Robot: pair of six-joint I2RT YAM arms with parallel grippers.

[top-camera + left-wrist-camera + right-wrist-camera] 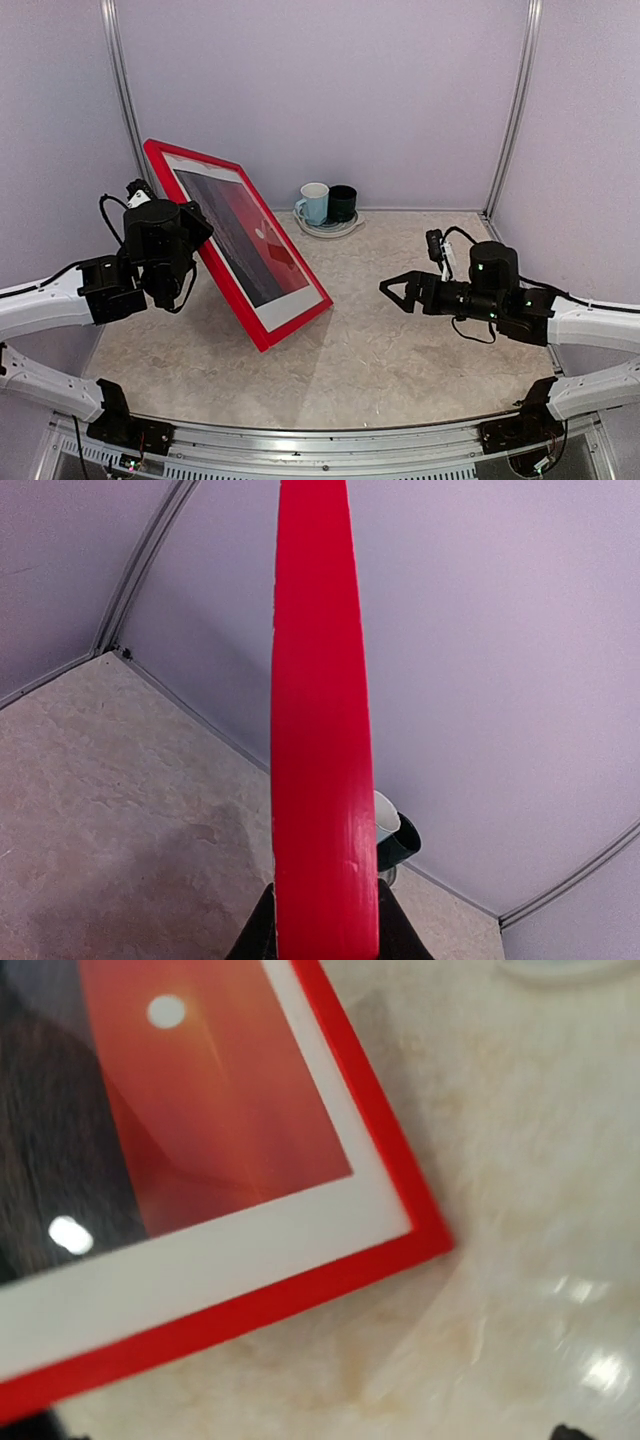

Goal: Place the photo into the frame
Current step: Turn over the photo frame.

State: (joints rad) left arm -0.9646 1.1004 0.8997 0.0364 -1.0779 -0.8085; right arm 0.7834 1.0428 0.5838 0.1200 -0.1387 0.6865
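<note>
The frame is tilted on its lower corner, so my left gripper will move the frame's edge it is holding down and back toward the bare tabletop next and let go of it.
The red frame (pixel 231 285) stands tilted, its lower right corner on the table and its top leaning back left. The sunset photo (pixel 255 235) sits inside it behind a white mat border (pixel 300 300). My left gripper (pixel 197 238) is shut on the frame's left edge; in the left wrist view that edge (pixel 320 730) runs up between my fingers (pixel 258 930). My right gripper (pixel 392 288) is open and empty, apart from the frame's lower right corner (pixel 425 1235) and pointing at it. The right wrist view also shows the photo (pixel 220 1110) with its white sun.
A light blue mug (pixel 315 203) and a dark mug (pixel 342 203) stand on a plate (pixel 330 230) by the back wall, just right of the frame. The marbled table (pixel 400 350) lies between the arms. Lilac walls close the left, back and right sides.
</note>
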